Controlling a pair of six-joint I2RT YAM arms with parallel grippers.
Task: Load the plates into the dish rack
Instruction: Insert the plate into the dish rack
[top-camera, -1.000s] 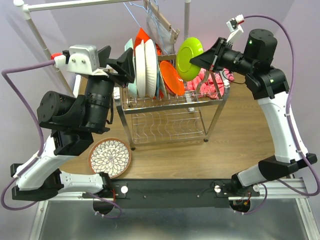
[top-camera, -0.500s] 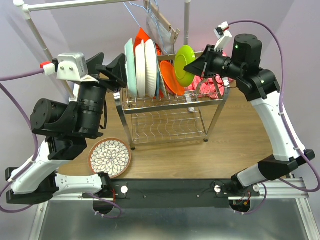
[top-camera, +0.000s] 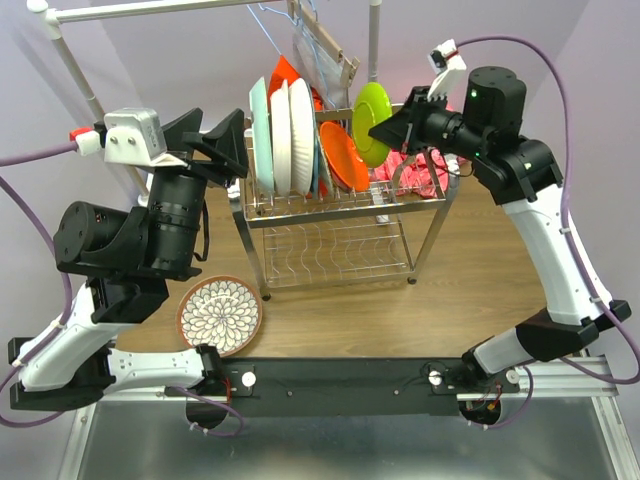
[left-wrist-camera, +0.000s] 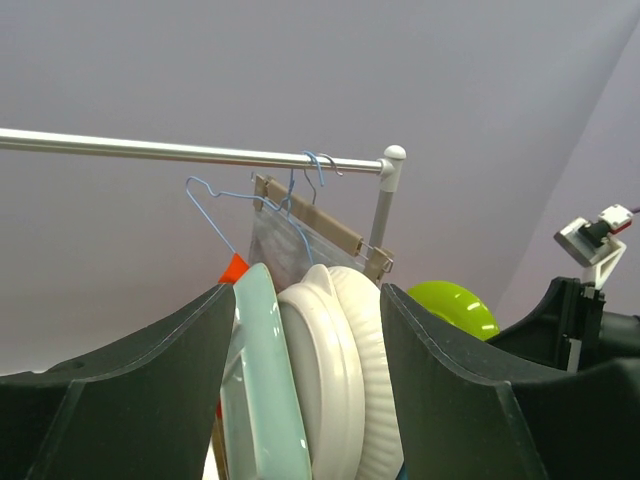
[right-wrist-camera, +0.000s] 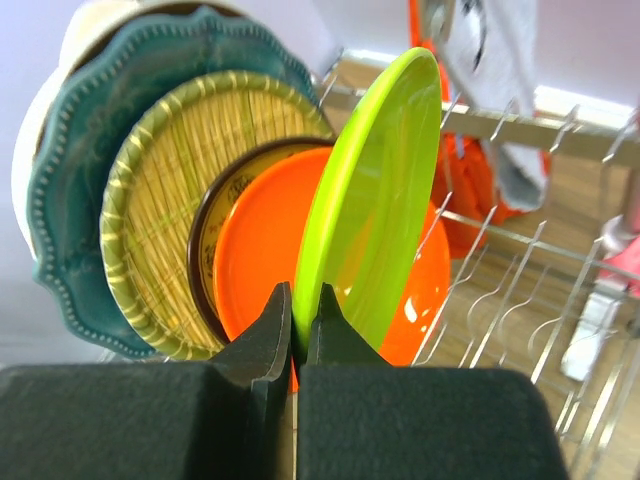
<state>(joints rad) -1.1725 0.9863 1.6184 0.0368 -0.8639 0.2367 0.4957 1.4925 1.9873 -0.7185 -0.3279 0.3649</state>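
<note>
Since the slot (top-camera: 377, 187) beside the orange plate is empty, I will lower my right gripper with the lime green plate (top-camera: 370, 122) down into it and release the lime green plate's rim.
The chrome dish rack (top-camera: 340, 215) holds several upright plates on its upper shelf: mint (top-camera: 260, 135), white (top-camera: 288, 135) and orange (top-camera: 345, 158). My right gripper (top-camera: 382, 128) is shut on the rim of the lime green plate (top-camera: 370, 122) and holds it upright just right of the orange one. In the right wrist view the gripper (right-wrist-camera: 300, 295) pinches the lime plate (right-wrist-camera: 375, 200) in front of the orange (right-wrist-camera: 250, 250), tan (right-wrist-camera: 165, 200) and teal (right-wrist-camera: 80, 150) plates. My left gripper (top-camera: 228, 145) is open and empty, just left of the mint plate (left-wrist-camera: 262, 390). A floral plate (top-camera: 219, 315) lies on the table.
A white clothes rail (top-camera: 150, 8) with hangers (top-camera: 300, 40) stands behind the rack. A red cloth (top-camera: 425, 170) lies at the rack's right end. The rack's lower tier (top-camera: 335, 262) has no dishes on it.
The right gripper has carried the lime green plate left and down to the rack, beside the orange plate. The left gripper has drawn back to the left, away from the mint plate.
</note>
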